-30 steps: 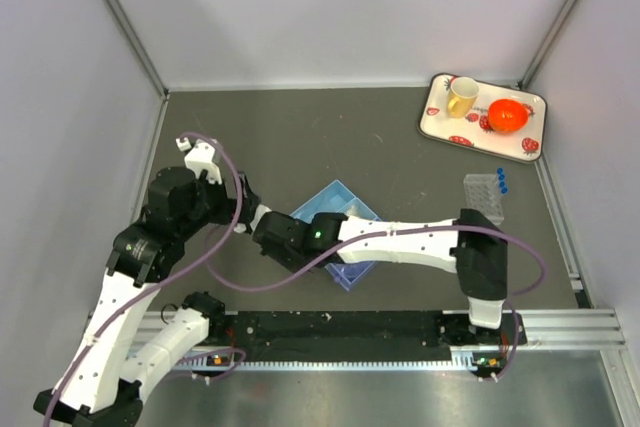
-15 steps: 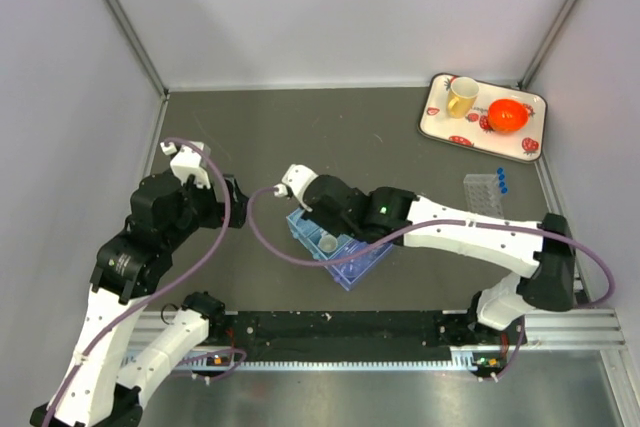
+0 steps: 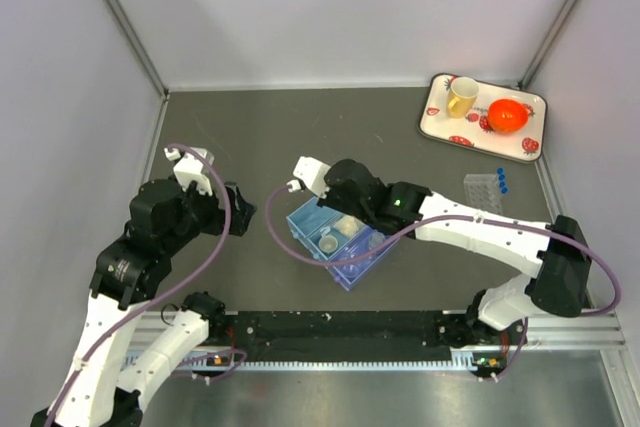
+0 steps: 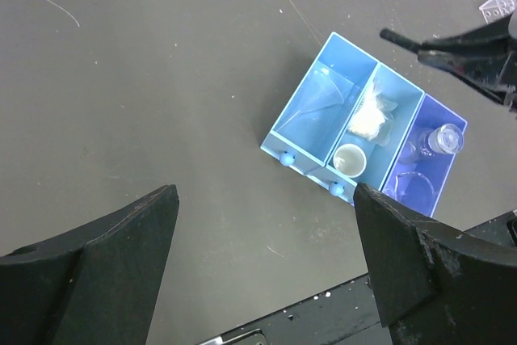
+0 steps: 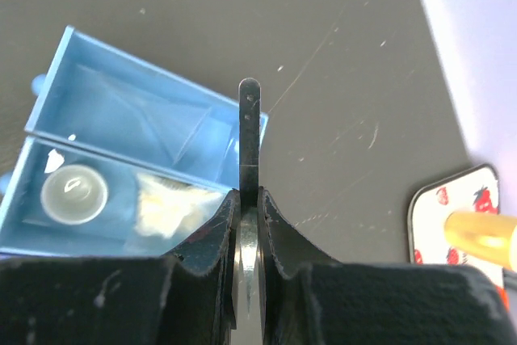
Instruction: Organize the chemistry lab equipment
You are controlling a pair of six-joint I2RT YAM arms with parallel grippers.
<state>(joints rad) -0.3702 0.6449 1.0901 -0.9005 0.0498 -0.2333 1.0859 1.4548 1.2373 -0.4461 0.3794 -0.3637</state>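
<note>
I will next turn my right gripper and lower it over the clear funnel's compartment [image 5: 144, 111] to release the dark strip [image 5: 250, 131] lengthwise, as the strip points across that compartment.
The blue three-compartment tray [image 3: 299, 230] lies at the table's centre. In the left wrist view the tray [image 4: 273, 136] holds a clear funnel [image 4: 313, 101], the bag of white material [image 4: 368, 121] with a tiny beaker [image 4: 350, 159], and clear beakers [image 4: 441, 139] in the darker end section. My right gripper [image 3: 338, 190] hovers over the tray's far side. In its own view the right gripper [image 5: 250, 195] is shut on a thin dark flat strip [image 5: 250, 131]. My left gripper [image 4: 262, 197] stands wide open and holds nothing, left of the tray. The tube rack [image 3: 483, 193] with blue-capped tubes [image 3: 500, 180] sits right.
A white strawberry-patterned tray [image 3: 442, 128] at the back right corner carries a yellow mug [image 3: 461, 97] and an orange bowl [image 3: 509, 115]. Grey walls close in three sides. A black rail [image 3: 350, 327] runs along the near edge.
The right arm, which lay across the tray reaching left, has swung back to the right and uncovered the tray. The left gripper drew back slightly and stayed open.
</note>
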